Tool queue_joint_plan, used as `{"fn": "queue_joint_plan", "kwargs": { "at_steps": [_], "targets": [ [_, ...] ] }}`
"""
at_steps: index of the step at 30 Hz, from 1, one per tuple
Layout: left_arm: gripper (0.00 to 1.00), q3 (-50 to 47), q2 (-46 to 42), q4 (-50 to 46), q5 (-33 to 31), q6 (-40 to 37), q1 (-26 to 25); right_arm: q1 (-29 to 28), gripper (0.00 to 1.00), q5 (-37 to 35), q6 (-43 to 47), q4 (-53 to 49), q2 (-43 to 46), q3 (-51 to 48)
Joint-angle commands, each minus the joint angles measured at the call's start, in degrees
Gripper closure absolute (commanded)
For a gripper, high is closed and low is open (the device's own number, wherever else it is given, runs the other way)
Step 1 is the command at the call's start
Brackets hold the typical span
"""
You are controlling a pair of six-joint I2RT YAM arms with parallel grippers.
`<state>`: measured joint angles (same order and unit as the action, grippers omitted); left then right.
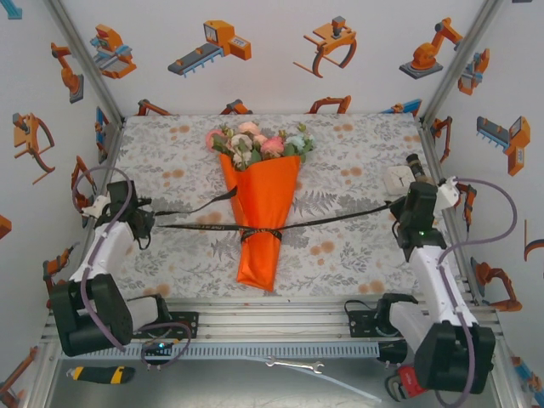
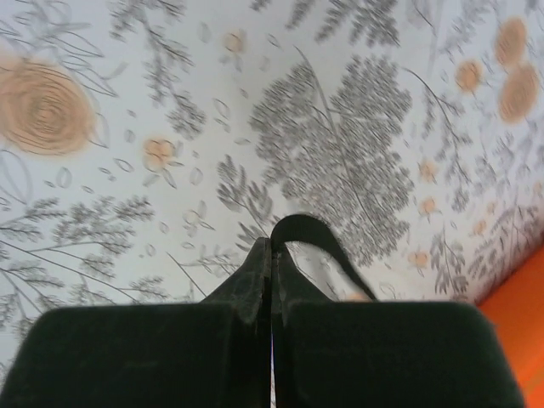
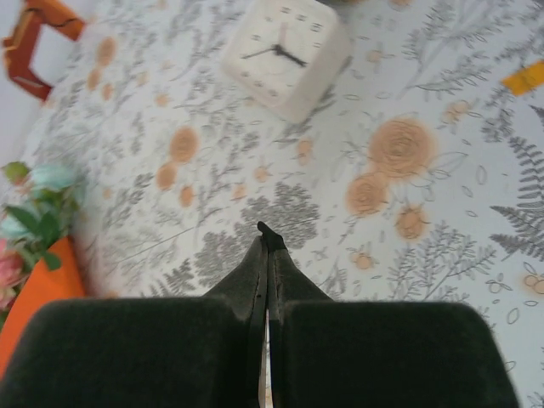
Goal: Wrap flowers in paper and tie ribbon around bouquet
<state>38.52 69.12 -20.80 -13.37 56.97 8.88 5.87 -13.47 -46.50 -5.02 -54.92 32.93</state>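
Note:
The ribbon goes away from the knot and slightly back in my left gripper next, to cinch the wide paper before I release.
The bouquet (image 1: 262,217) lies in the middle of the table, a cone of orange paper (image 1: 268,191) with its narrow end toward me. Pink, white and pale blue flowers (image 1: 255,143) stick out at the far end. A black ribbon (image 1: 340,219) crosses the cone low down and is knotted there, stretched taut to both sides. My left gripper (image 1: 153,223) is shut on the ribbon's left end, and a loop of ribbon (image 2: 314,234) curls out of its tips (image 2: 272,245). My right gripper (image 1: 398,211) is shut on the right end, with a short black stub of ribbon (image 3: 269,230) above its tips (image 3: 270,244).
A white square clock (image 1: 399,180) lies on the floral tablecloth (image 1: 170,170) just beyond my right gripper. A yellow-and-black knife (image 1: 100,372), a wrench (image 1: 293,365) and a red tool (image 1: 408,382) rest on the metal ledge near the arm bases.

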Motion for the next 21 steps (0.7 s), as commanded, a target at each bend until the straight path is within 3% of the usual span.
{"fn": "queue_joint_plan", "kwargs": {
  "at_steps": [1, 10, 21],
  "targets": [
    [1.0, -0.9, 2.4, -0.1, 1.6, -2.3, 3.2, 3.9, 1.0, 3.7, -0.8, 3.1, -5.1, -0.5],
    [1.0, -2.9, 3.4, 0.0, 0.7, -1.2, 10.6, 15.8, 1.0, 5.4, -3.7, 7.2, -17.6, 1.8],
    [1.0, -2.9, 2.9, 0.6, 1.9, 0.6, 18.6, 27.3, 1.0, 3.3, -8.8, 6.4, -20.6, 6.1]
  ]
}}
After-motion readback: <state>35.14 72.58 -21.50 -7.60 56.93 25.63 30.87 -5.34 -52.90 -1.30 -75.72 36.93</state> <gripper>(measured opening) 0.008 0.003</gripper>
